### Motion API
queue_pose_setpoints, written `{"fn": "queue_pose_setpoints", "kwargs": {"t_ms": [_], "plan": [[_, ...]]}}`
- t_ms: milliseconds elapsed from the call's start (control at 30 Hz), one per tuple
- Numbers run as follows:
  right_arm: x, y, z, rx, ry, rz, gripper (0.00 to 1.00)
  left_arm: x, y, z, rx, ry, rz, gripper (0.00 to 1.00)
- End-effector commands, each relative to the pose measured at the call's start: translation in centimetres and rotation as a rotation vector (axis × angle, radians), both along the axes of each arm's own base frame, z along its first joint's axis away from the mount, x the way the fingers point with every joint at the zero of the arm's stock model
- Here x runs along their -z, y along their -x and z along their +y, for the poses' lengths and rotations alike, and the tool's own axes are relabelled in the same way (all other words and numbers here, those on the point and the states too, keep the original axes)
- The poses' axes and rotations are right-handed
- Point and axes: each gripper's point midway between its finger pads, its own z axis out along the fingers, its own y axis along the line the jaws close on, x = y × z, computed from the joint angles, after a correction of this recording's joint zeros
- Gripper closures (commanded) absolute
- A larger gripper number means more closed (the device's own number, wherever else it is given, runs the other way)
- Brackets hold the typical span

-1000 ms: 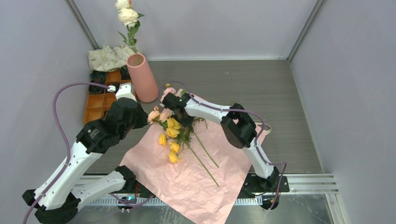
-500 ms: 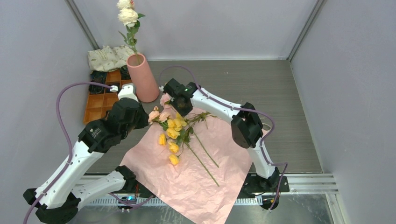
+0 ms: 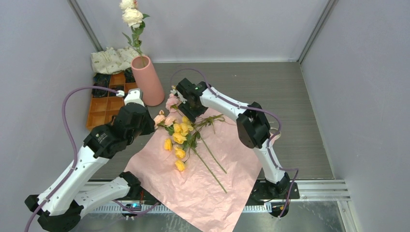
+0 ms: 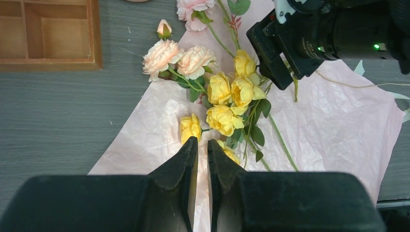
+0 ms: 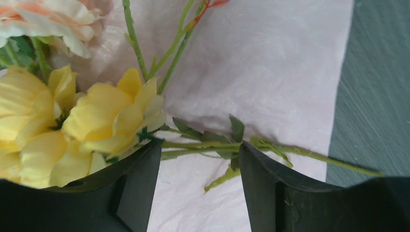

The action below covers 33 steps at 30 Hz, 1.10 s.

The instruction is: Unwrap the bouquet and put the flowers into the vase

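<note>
I need to lower my right gripper slightly before it closes on the yellow rose's thin stem near its bloom, since the stem crosses just below the gripper's open fingers.
The bouquet lies unwrapped: its pink paper (image 3: 193, 193) is spread flat on the table with loose flowers on it. Yellow roses (image 3: 179, 140) and peach ones (image 3: 164, 119) lie in a heap, their green stems (image 3: 210, 166) running toward me. The salmon-pink vase (image 3: 147, 82) stands at the back left with two cream-white roses (image 3: 131, 17) in it. My right gripper (image 3: 187, 112) hangs open over the heap; thin leafy stems (image 5: 203, 145) of a yellow rose (image 5: 111, 118) cross just beyond its fingertips (image 5: 150, 159). My left gripper (image 4: 202, 141) hovers above the paper's left part, shut to a thin slit, holding nothing.
An orange compartment tray (image 3: 104, 108) sits left of the vase, with dark items and a patterned cloth (image 3: 111, 59) behind it. Cream ribbon (image 4: 396, 94) trails off the paper's right corner. Grey walls close in on both sides and at the back.
My right gripper dragged a yellow-rose stem back toward the vase, then opened and let it go. The left arm has hardly moved.
</note>
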Motion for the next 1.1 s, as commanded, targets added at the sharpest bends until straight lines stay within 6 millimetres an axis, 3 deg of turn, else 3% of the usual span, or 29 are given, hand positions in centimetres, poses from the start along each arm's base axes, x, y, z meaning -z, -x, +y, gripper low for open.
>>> {"fn": "queue_pose_setpoints", "kwargs": {"t_ms": [0,100,267,367,433,500,600,733,867,1067], "plan": [[1.0,-1.2,0.3,-0.036,-0.054,0.054,0.34,-0.8,-0.3,-0.1,-0.013,0.043,-0.043,0.86],[1.8,-0.5,1.1,-0.061,-0.089,0.131,0.36,-0.8,-0.2,0.2,-0.021,0.029,-0.04,0.86],[3.7,0.3,1.9,-0.08,-0.117,0.201,0.49,-0.8,-0.1,0.4,-0.027,0.032,-0.047,0.86],[4.4,0.3,2.1,-0.075,-0.119,0.213,0.8,-0.7,-0.1,0.2,-0.02,0.034,-0.041,0.86],[4.2,0.0,1.9,-0.063,-0.115,0.202,0.94,-0.7,0.0,0.2,-0.019,0.04,-0.038,0.86],[3.1,-0.4,1.9,-0.048,-0.123,0.168,0.99,-0.8,0.0,0.0,-0.014,0.052,-0.042,0.86],[0.0,-1.1,1.8,-0.021,-0.149,0.098,0.99,-1.1,0.0,-0.3,-0.004,0.069,-0.049,0.86],[-5.7,-1.9,1.2,0.046,-0.193,-0.003,0.99,-1.5,-0.1,-0.8,0.016,0.082,-0.049,0.85],[-10.8,-1.7,0.5,0.11,-0.254,-0.072,0.99,-1.9,-0.1,-1.4,0.038,0.098,-0.053,0.85],[-16.7,-0.2,-0.6,0.186,-0.378,-0.123,0.99,-2.6,-0.1,-2.3,0.075,0.138,-0.066,0.84]]}}
